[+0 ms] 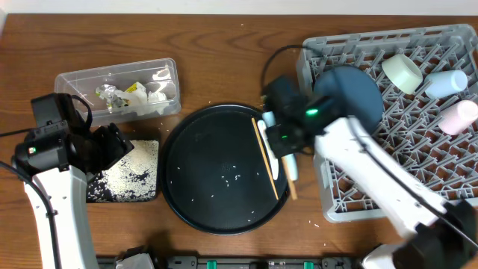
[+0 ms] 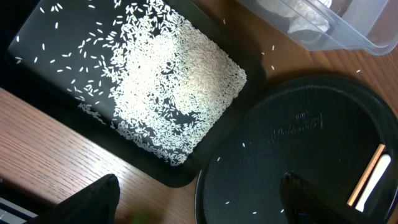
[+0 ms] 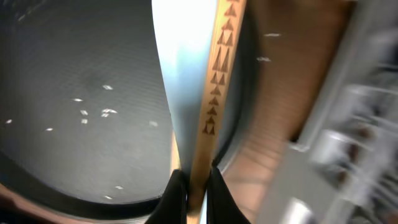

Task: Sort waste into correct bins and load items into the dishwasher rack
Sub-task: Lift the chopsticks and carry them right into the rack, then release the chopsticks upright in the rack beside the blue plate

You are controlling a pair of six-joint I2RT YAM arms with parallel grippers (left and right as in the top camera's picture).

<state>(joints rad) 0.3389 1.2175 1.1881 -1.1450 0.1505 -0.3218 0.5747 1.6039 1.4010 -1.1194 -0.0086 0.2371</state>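
Note:
The chopstick goes past the dark-blue bowl in my right gripper next. Then the gripper releases it onto the empty rack wires, to the gripper's right in the overhead view.
My right gripper is shut on a wooden chopstick over the right rim of the round black tray. A white knife lies beside the chopstick. In the overhead view the gripper is by a chopstick and the knife. My left gripper is open and empty above the shallow black tray of rice. The clear tub holds tissue and wrappers. The dishwasher rack holds the dark-blue bowl.
The rack also holds a pale-green cup, a pale-blue cup and a pink cup. A few rice grains lie on the round tray. The tub's corner shows in the left wrist view.

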